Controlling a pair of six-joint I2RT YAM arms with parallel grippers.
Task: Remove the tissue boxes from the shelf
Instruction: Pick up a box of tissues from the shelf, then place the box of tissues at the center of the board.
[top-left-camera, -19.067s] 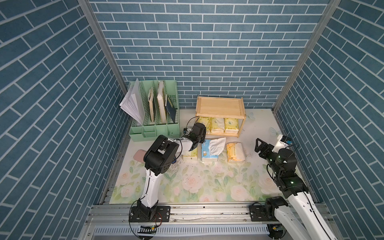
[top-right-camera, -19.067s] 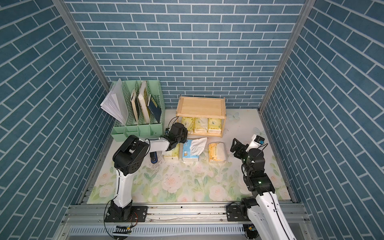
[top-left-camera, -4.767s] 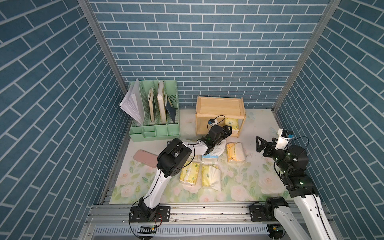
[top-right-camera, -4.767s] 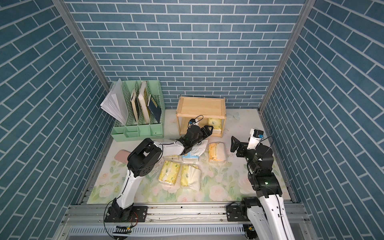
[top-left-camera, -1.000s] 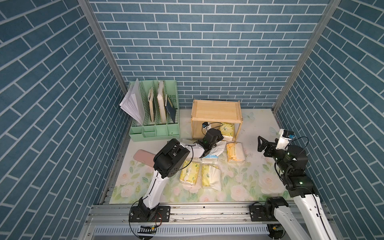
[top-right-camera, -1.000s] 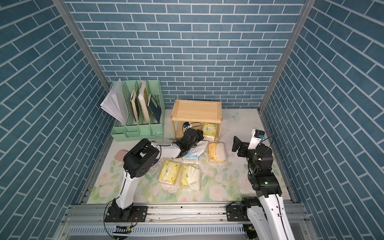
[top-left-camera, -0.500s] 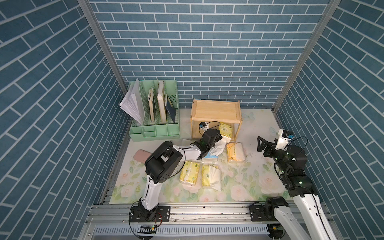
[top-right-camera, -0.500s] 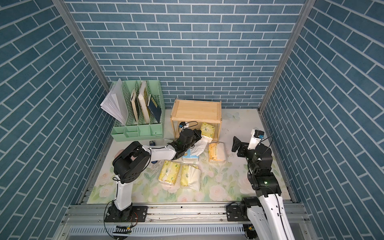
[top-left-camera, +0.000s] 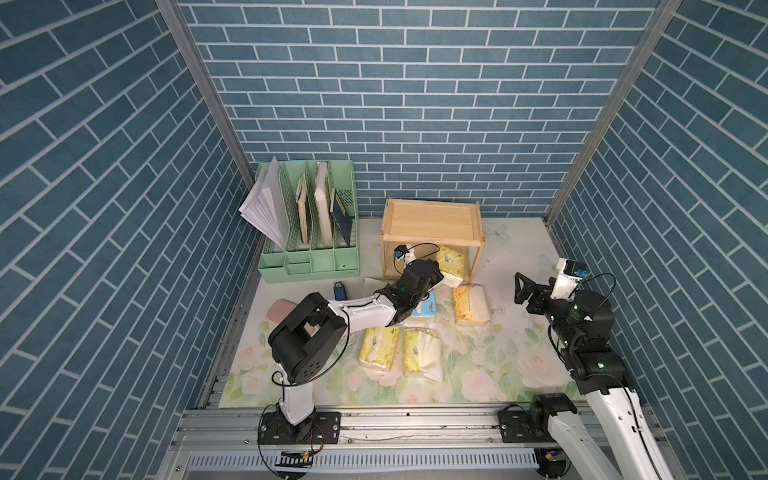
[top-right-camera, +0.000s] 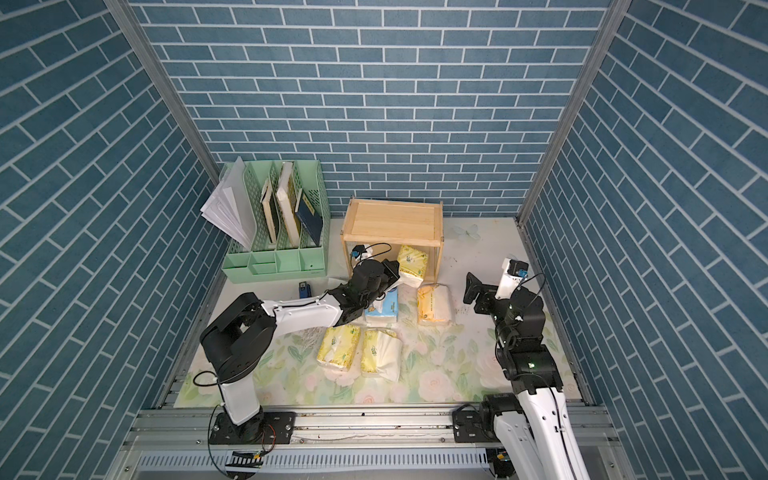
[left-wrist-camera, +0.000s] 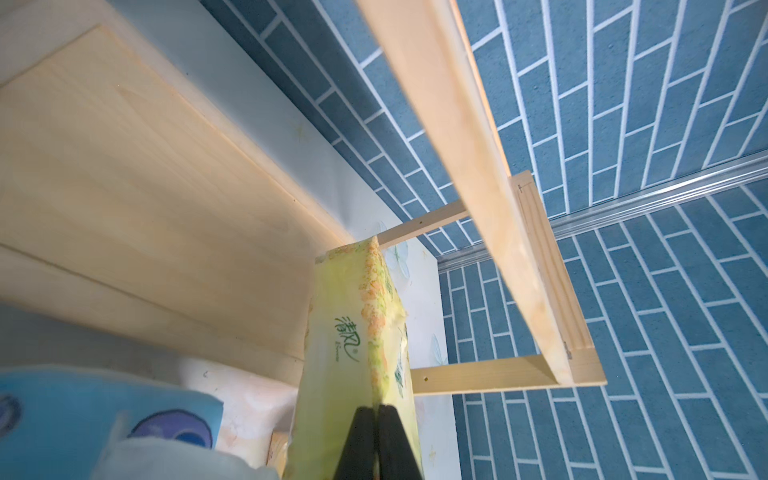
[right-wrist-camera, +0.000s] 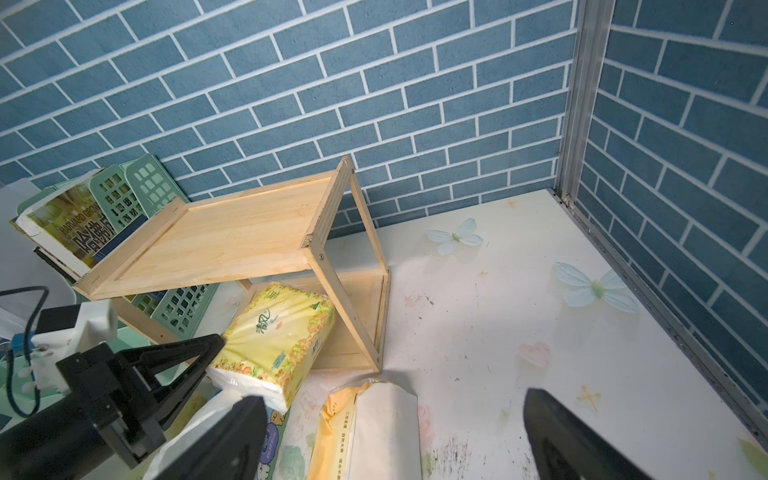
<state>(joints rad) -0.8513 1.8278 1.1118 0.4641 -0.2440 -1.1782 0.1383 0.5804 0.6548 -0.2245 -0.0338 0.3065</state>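
I will next pull my left gripper back from the shelf (top-left-camera: 432, 220) and bring it down to release over the bare mat (top-left-camera: 473, 352) in front of the orange-yellow pack, because that spot is empty.
The light wooden shelf (top-left-camera: 432, 220) (right-wrist-camera: 232, 245) stands at the back wall and looks slightly tilted. A yellow-green tissue box (top-left-camera: 451, 266) (right-wrist-camera: 274, 336) juts tilted from the front of its lower tier. My left gripper (top-left-camera: 438, 276) (left-wrist-camera: 377, 415) is shut on that pack's edge. On the mat in front lie a blue-and-white pack (top-left-camera: 424, 309), an orange-yellow pack (top-left-camera: 471, 305) and two yellow-green packs (top-left-camera: 378, 345) (top-left-camera: 419, 351). My right gripper (top-left-camera: 519, 286) (right-wrist-camera: 392, 401) hangs open to the right of the orange-yellow pack, holding nothing.
A mint green file organizer (top-left-camera: 309, 224) with papers and books stands left of the shelf. A blue stapler (top-left-camera: 340, 289) and a pink flat object (top-left-camera: 280, 309) lie in front of it, behind my left arm. Brick walls enclose three sides.
My left gripper has drawn the yellow-green pack a little farther out of the shelf's front, and the left arm's base link has swung left. The right arm has stayed still.
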